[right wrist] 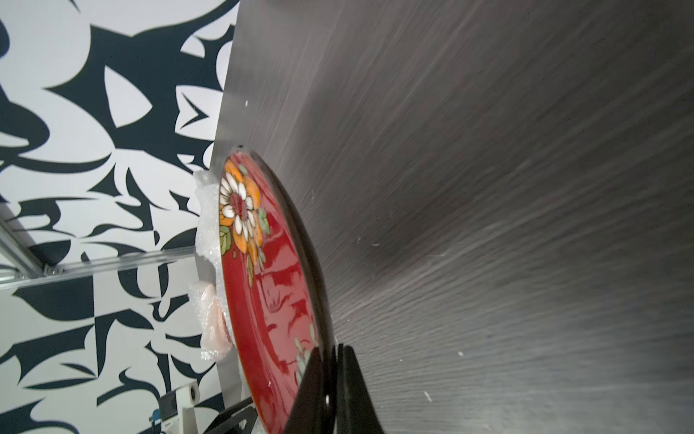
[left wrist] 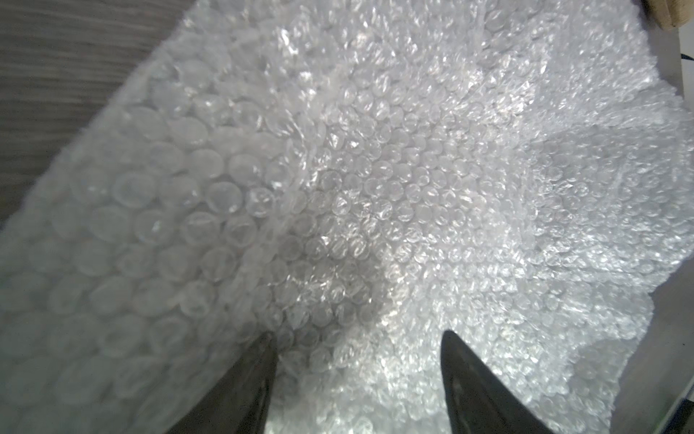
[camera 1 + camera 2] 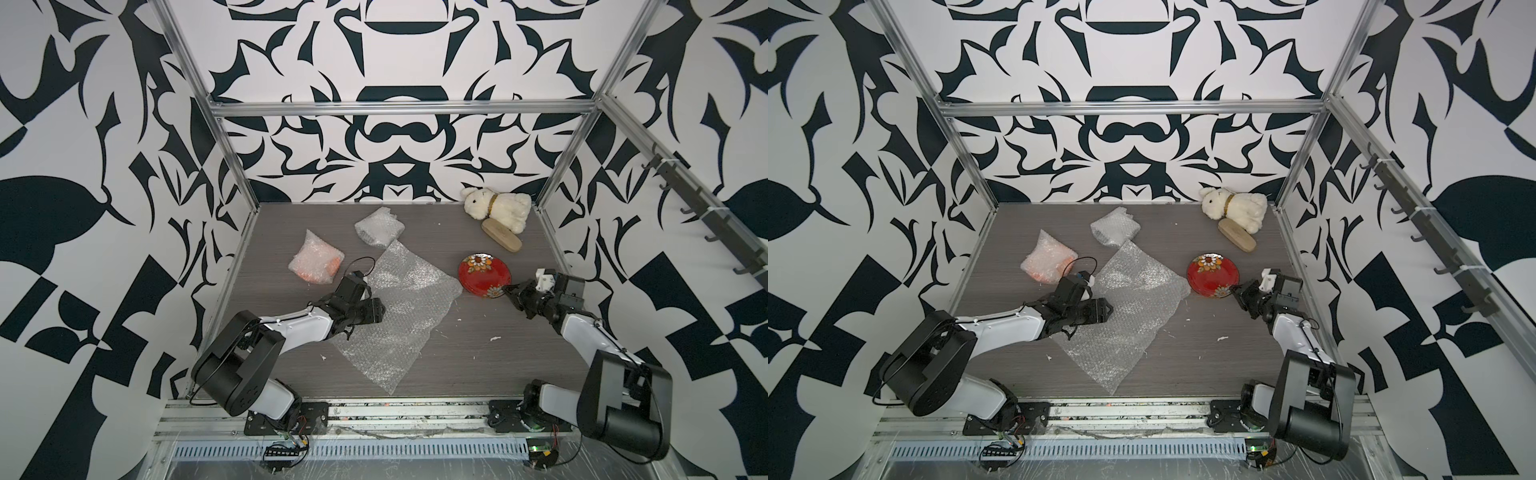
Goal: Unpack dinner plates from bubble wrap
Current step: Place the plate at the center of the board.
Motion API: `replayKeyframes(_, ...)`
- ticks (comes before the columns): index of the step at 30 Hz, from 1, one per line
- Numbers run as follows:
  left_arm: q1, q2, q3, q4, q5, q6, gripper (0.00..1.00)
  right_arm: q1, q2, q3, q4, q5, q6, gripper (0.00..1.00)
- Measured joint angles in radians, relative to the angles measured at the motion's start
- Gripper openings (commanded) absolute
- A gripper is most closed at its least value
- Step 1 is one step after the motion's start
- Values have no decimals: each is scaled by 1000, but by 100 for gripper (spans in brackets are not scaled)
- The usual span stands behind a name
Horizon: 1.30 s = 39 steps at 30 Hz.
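Observation:
The right gripper moves away from the bubble wrap sheet (image 3: 405, 307) next, down to clear tabletop near the brush, then releases, since the plate hangs close beside that sheet.
A glossy dark red dinner plate (image 3: 482, 274) (image 3: 1212, 274) with flower decoration is at the table's right. My right gripper (image 3: 508, 289) (image 3: 1236, 287) is shut on its near rim; the right wrist view shows the plate (image 1: 270, 293) edge-on between the closed fingers of the gripper (image 1: 330, 347). An unfolded bubble wrap sheet (image 3: 405, 307) (image 3: 1133, 307) lies in the middle. My left gripper (image 3: 379, 309) (image 2: 356, 338) hovers open over the sheet's left side, with nothing between its fingers. A wrapped bundle (image 3: 316, 262) (image 3: 1048, 259) shows orange through the wrap. A second bundle (image 3: 379, 227) hides its contents.
A white plush rabbit (image 3: 498, 205) and a tan wooden brush (image 3: 500, 241) lie at the back right corner. Metal frame posts and patterned walls close in the grey table (image 3: 478, 353) on three sides. Small white scraps dot the front right.

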<state>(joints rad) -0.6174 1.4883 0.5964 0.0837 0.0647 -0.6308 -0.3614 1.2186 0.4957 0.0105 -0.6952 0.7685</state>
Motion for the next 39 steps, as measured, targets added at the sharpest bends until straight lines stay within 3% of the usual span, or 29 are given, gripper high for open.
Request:
replayKeyframes(13,0,-7,-1,-15,-1,0,71,-163,62,-48,-8,77,10,0)
replayKeyframes(34,0,-7,-1,-16,2,1,71,-167,317,83,61,37,-42,0)
replayKeyframes(39,0,-7,0,-16,15,2,72,-167,333,106,44,50,-64,22)
